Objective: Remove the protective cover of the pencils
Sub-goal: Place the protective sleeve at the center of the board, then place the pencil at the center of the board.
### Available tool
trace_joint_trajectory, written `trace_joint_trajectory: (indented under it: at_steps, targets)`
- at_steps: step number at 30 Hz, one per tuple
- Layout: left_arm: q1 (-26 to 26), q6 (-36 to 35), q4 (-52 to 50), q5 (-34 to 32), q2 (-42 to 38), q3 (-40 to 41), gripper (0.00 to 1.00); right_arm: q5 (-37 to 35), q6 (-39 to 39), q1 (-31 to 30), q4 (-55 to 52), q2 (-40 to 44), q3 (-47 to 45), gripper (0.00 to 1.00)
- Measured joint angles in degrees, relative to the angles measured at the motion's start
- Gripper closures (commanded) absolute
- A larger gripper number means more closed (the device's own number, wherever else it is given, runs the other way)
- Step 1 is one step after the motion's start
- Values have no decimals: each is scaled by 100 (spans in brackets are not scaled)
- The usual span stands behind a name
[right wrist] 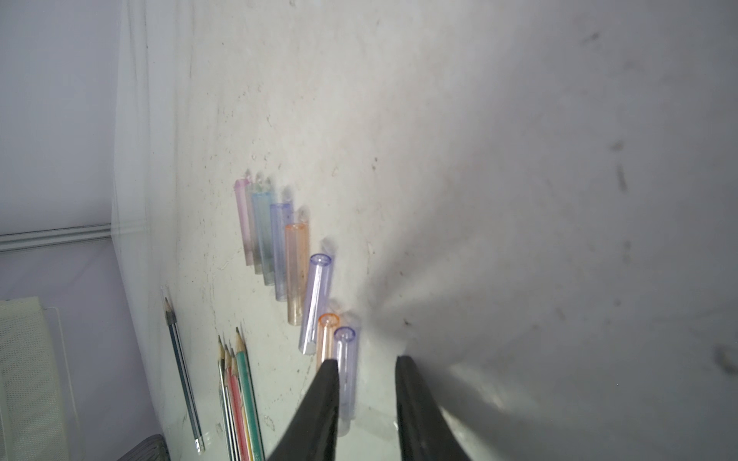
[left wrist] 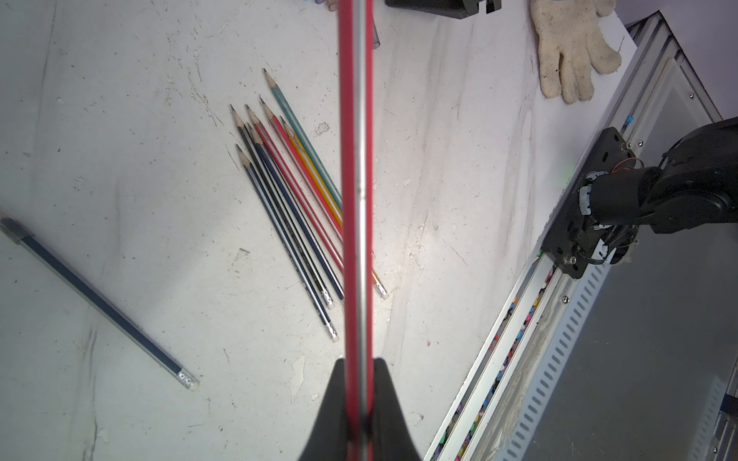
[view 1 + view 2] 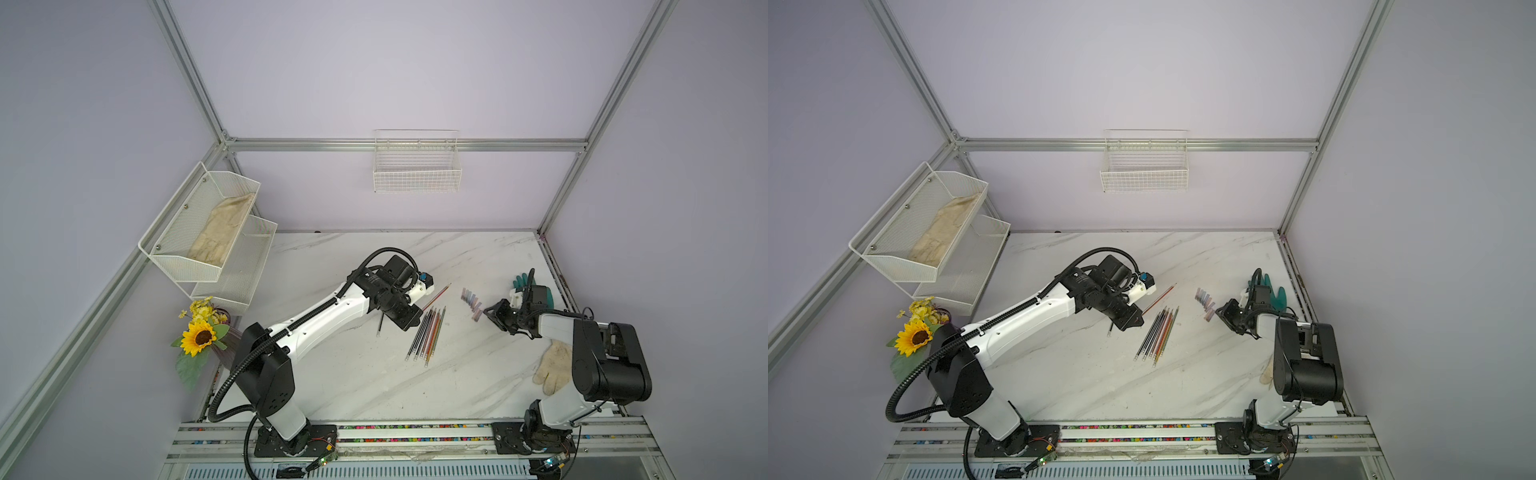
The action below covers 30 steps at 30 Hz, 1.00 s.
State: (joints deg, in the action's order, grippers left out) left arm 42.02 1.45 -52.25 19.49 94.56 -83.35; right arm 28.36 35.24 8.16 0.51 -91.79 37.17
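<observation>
The robot's left gripper will next lower the slanting red pencil, turn it parallel to the bundle, and let it go on the bare tabletop below, between the bundle and the dark blue pencil.
My left gripper (image 2: pixel 356 363) is shut on a red pencil (image 2: pixel 355 159). In both top views that red pencil (image 3: pixel 437 296) (image 3: pixel 1160 296) slants up off the table from the left gripper (image 3: pixel 420 311). Several bare pencils (image 3: pixel 428 336) (image 3: pixel 1158 336) (image 2: pixel 295 199) lie bundled mid-table. A dark blue pencil (image 2: pixel 100 303) (image 3: pixel 380 324) lies apart, a clear cover (image 2: pixel 10 229) on its tip. Several transparent coloured covers (image 1: pixel 295 271) (image 3: pixel 471 301) (image 3: pixel 1205 302) lie in a row. My right gripper (image 1: pixel 367 361) (image 3: pixel 489 313) hangs open at the row's near end. A purple cover (image 1: pixel 345 347) lies on the table beside one finger.
A white work glove (image 3: pixel 552 365) (image 2: pixel 571 52) lies by the right arm's base, a green glove (image 3: pixel 546 293) behind the right wrist. White mesh shelves (image 3: pixel 199 232) and a sunflower vase (image 3: pixel 201 336) stand at the left. A wire basket (image 3: pixel 417 174) hangs on the back wall.
</observation>
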Motion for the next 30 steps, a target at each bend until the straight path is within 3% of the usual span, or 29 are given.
trace_joint_trajectory:
  at_steps: [5, 10, 15, 19, 22, 30]
  targets:
    - [0, 2, -9, -37, 15, 0, 100, 44, 0, 11, -4, 0, 0, 71]
    - [0, 173, -22, -525, 122, 0, 100, 52, -20, 17, -116, 282, -4, 71]
    - [-55, 590, 15, -944, 501, 44, 100, -157, -205, 22, -181, 1786, -144, 71]
    - [-164, 984, 151, -1156, 686, 378, 94, -455, -466, 22, -214, 3246, -382, 68]
    - [-219, 1191, 197, -1233, 822, 461, 94, -632, -603, 22, -229, 3891, -564, 67]
    - [-225, 1620, 745, -994, 1082, 820, 93, -684, -691, 22, -291, 3871, -855, 66]
